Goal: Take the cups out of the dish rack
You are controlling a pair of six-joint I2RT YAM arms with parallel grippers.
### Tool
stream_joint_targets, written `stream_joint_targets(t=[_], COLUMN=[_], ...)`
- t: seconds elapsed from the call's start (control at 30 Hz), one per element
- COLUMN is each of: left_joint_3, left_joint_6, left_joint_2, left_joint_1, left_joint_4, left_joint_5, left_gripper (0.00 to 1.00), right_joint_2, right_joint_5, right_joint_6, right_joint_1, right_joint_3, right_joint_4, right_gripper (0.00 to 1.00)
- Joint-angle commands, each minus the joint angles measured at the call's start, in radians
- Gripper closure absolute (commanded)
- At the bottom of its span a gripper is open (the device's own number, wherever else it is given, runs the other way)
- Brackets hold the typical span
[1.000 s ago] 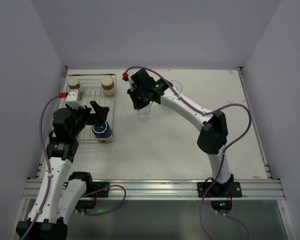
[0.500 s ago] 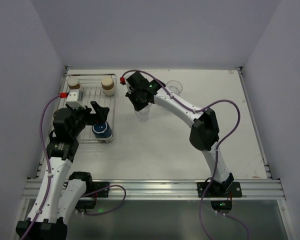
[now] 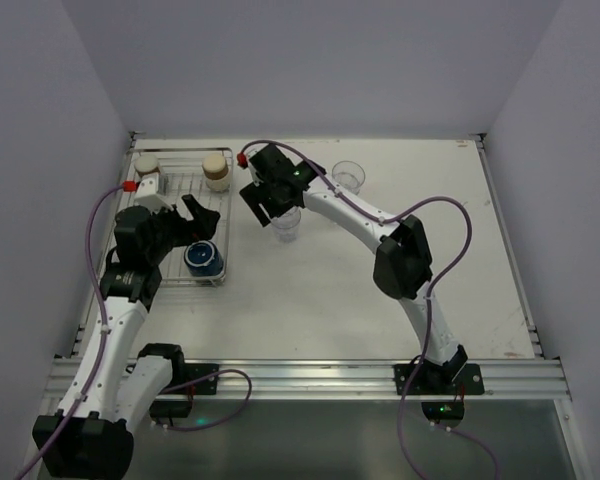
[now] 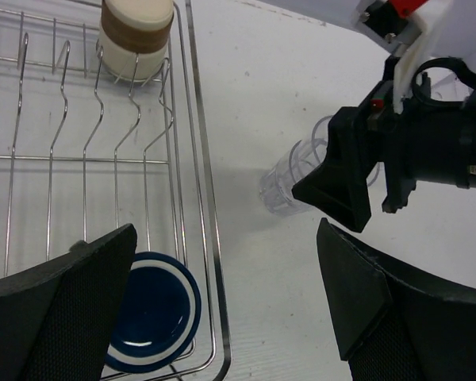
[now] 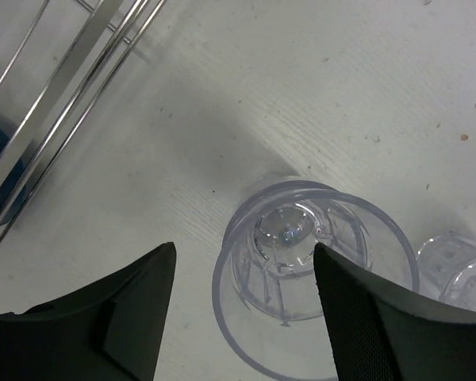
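Observation:
My left gripper will move away from my base along the rack (image 3: 227,225) next. Then it will go down around the tan cup nearer the tumblers.
The dish rack (image 3: 227,225) lies at the table's left. In it are two tan cups (image 3: 216,170) (image 3: 146,165) at the far end and a dark navy mug (image 3: 203,259) at the near right corner. A clear ridged tumbler (image 5: 317,270) stands upright on the table just right of the rack. My right gripper (image 5: 242,317) hovers over it, open, with the tumbler's near wall between its spread fingers and untouched. A second clear tumbler (image 3: 349,176) stands farther back. My left gripper (image 4: 230,317) is open over the rack's right rail, with the navy mug (image 4: 151,313) below its left finger.
In the left wrist view the right gripper's black body (image 4: 397,159) hangs close above the clear tumbler (image 4: 289,178). The rack's wire rail (image 5: 79,63) runs just left of the right gripper. The second tumbler (image 5: 460,270) sits close on the right.
My right gripper has opened and let go of the clear tumbler, which now stands on the table. That arm shifted a little left. The left gripper moved slightly back.

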Motion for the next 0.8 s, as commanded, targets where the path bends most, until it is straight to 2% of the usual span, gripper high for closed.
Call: stream_joint_targets(t=[0.0, 0.1, 0.2, 0.23, 0.3, 0.33, 0.43, 0.5, 0.63, 0.77], left_joint_3=[0.049, 0.072, 0.123, 0.158, 0.204, 0.254, 0.389, 0.472, 0.658, 0.761], left_joint_6=[-0.095, -0.145, -0.149, -0.142, -0.131, -0.125, -0.091, -0.064, 0.036, 0.093], left_joint_2=[0.054, 0.116, 0.205, 0.235, 0.328, 0.362, 0.512, 0.634, 0.807, 0.965], left_joint_1=[0.007, 0.005, 0.005, 0.005, 0.004, 0.004, 0.002, 0.001, -0.002, -0.007], left_joint_4=[0.083, 0.124, 0.146, 0.149, 0.149, 0.152, 0.149, 0.105, 0.065, 0.034], left_joint_5=[-0.011, -0.028, -0.106, -0.123, -0.15, -0.158, -0.196, -0.216, -0.244, -0.246], left_gripper=[0.02, 0.02, 0.03, 0.03, 0.05, 0.05, 0.06, 0.07, 0.07, 0.07], right_joint_2=[-0.129, -0.229, -0.4, -0.452, -0.614, -0.667, -0.853, -0.952, -1.049, -1.073], right_joint_5=[0.003, -0.021, -0.047, -0.058, -0.084, -0.124, -0.236, -0.256, -0.228, -0.21], right_joint_6=[-0.017, 0.019, 0.065, 0.084, 0.147, 0.168, 0.251, 0.291, 0.299, 0.277], right_joint_1=[0.001, 0.001, 0.001, 0.001, 0.001, 0.001, 0.001, 0.001, 0.001, 0.001], right_joint_3=[0.01, -0.039, -0.204, -0.319, -0.445, -0.572, -0.805, -0.896, -1.051, -1.09], right_joint_4=[0.06, 0.096, 0.202, 0.281, 0.377, 0.473, 0.65, 0.708, 0.767, 0.756], right_gripper=[0.26, 0.23, 0.23, 0.23, 0.23, 0.23, 0.22, 0.22, 0.22, 0.22])
